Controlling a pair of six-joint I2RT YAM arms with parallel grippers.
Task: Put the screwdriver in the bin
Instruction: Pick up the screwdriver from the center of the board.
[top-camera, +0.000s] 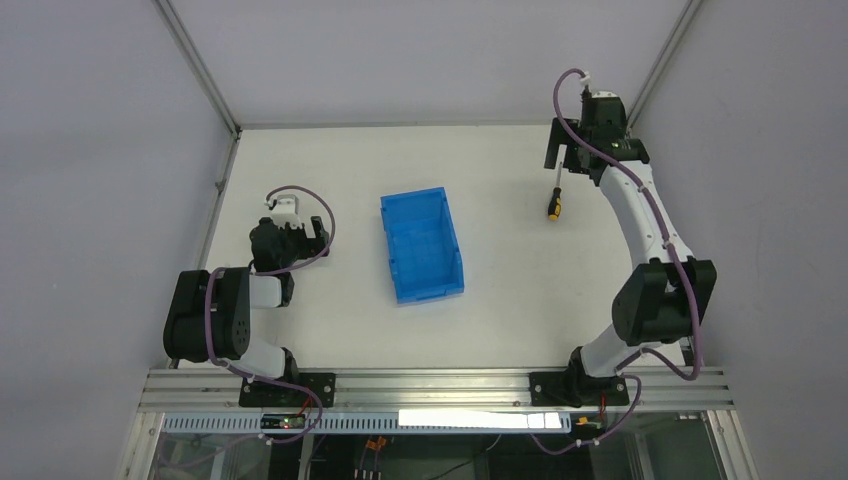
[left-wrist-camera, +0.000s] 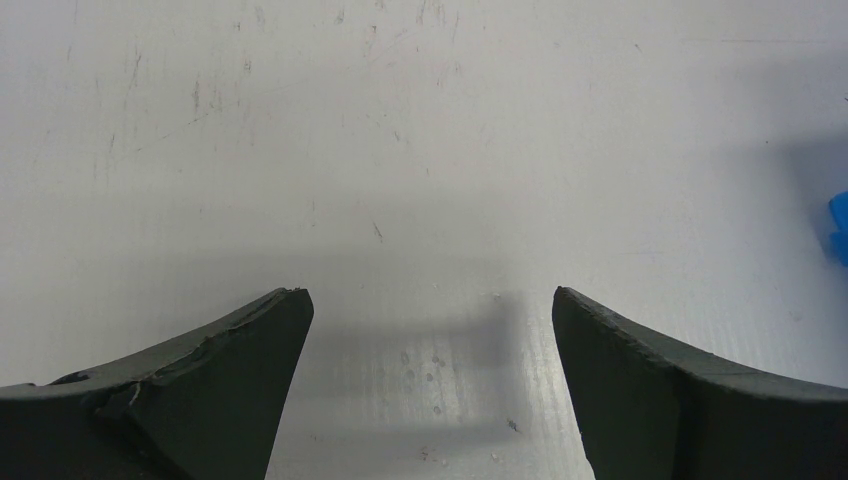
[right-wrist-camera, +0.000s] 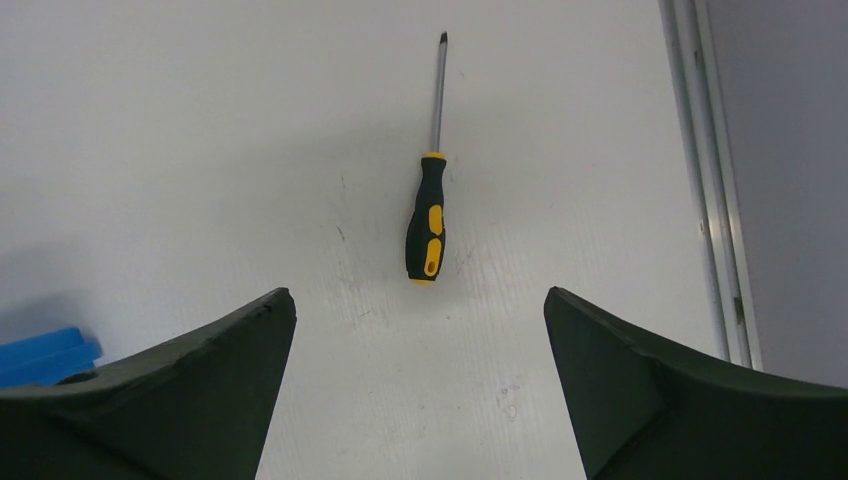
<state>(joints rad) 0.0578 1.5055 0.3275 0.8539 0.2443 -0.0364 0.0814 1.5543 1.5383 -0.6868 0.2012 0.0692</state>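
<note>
My right gripper should go down next onto the screwdriver's handle at its butt end and close, because it lies below, in line with the gap between my open fingers.
The screwdriver lies flat on the white table at the far right, its black and orange-yellow handle toward the near side and its thin shaft pointing away. In the right wrist view the screwdriver lies just ahead of the fingertips, centred between them and untouched. My right gripper is open and empty, held above the table. The blue bin stands open-topped mid-table, left of the screwdriver, with nothing in it; a corner of the bin shows in the right wrist view. My left gripper is open and empty over bare table left of the bin.
Grey walls with metal rails close in the table on the left, right and far sides. A sliver of the bin shows at the right edge of the left wrist view. The arm bases sit on the rail at the near edge.
</note>
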